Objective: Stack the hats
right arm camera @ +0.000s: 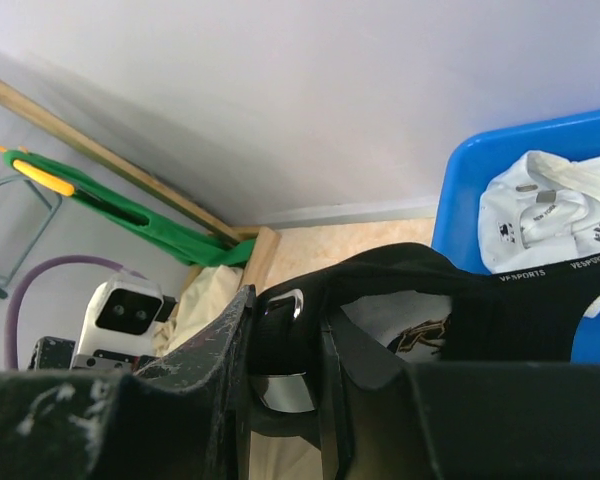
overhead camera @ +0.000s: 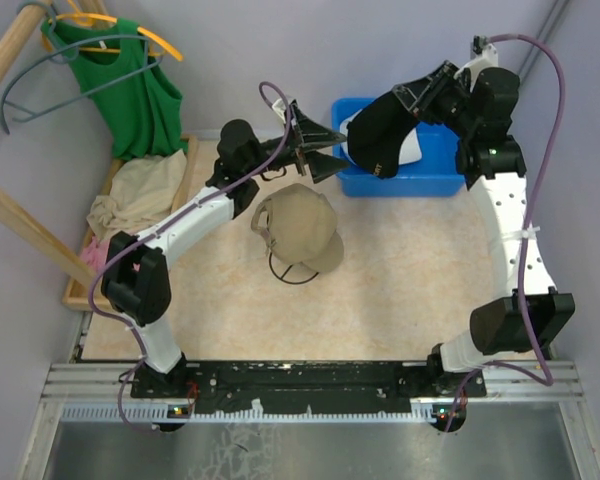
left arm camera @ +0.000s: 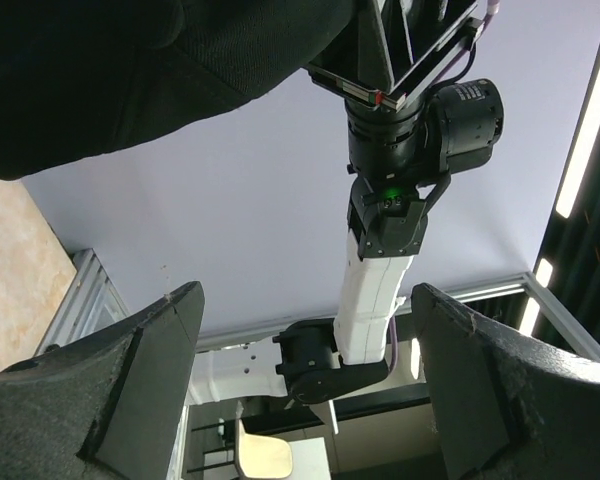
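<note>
The left gripper moves toward the right in the top view to the black hat's top (overhead camera: 373, 136) (left arm camera: 160, 85) next, since its fingers are still short of the black hat's fabric.
My right gripper (overhead camera: 408, 98) is shut on the back strap of the black hat (overhead camera: 378, 135) and holds it in the air over the left end of the blue bin (overhead camera: 430, 185). In the right wrist view the gripper (right arm camera: 290, 330) pinches the black hat (right arm camera: 460, 300) at its buckle. The white hat (overhead camera: 413, 150) lies in the bin and also shows in the right wrist view (right arm camera: 550, 215). A tan hat (overhead camera: 298, 222) sits mid-table; whether a second tan one lies under it I cannot tell. My left gripper (overhead camera: 330, 148) is open and empty, just left of the black hat (left arm camera: 130, 70).
A dark wire frame (overhead camera: 290, 272) pokes out beneath the tan hat. A wooden tray (overhead camera: 185, 190) at the left holds a beige cloth (overhead camera: 140, 195). A green top (overhead camera: 130, 90) hangs on a hanger at the back left. The blue bin (right arm camera: 460, 200) stands against the back wall.
</note>
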Robot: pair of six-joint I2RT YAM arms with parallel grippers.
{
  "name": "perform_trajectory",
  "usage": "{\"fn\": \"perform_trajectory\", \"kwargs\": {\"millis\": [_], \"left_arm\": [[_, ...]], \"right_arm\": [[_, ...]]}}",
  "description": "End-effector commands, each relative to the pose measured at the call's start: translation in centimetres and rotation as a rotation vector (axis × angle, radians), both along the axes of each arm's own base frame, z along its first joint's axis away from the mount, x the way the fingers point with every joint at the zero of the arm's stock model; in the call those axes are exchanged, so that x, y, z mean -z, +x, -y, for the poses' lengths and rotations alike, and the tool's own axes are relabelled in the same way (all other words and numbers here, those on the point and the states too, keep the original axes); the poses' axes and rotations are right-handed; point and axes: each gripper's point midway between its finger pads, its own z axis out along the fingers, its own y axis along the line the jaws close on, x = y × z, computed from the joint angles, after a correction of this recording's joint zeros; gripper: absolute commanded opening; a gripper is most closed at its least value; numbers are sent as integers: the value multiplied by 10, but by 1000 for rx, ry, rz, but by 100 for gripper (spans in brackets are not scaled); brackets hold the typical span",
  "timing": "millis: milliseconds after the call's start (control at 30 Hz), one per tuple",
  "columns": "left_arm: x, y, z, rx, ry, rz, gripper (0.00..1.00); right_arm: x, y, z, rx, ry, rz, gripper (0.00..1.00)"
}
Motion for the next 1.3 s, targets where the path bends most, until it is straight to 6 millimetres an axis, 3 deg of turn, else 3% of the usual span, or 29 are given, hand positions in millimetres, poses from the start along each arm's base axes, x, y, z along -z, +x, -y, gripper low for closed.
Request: {"fn": "perform_trajectory", "kwargs": {"millis": [0,367,600,933,1100,1267], "left_arm": [[-4,0,1,-9,-2,32,90],[8,16,13,-35,37,29,92],[0,14,27,-6,18,30,94],[6,19,33,2,15,41,94],[15,23,36,5,30,34,92],[16,26,37,-1,30,39,92]], "right_arm": [[-53,-26,-1,-10,6,174,0],[-64,-51,-17,-101,31,232,0],[-53,-54,-22,-116,23,233,0],[-43,-65,-43,-191,59,201,0],[-52,-77,-55,-251,84,201,0],[-42,-95,-63,-289,65,175,0]]}}
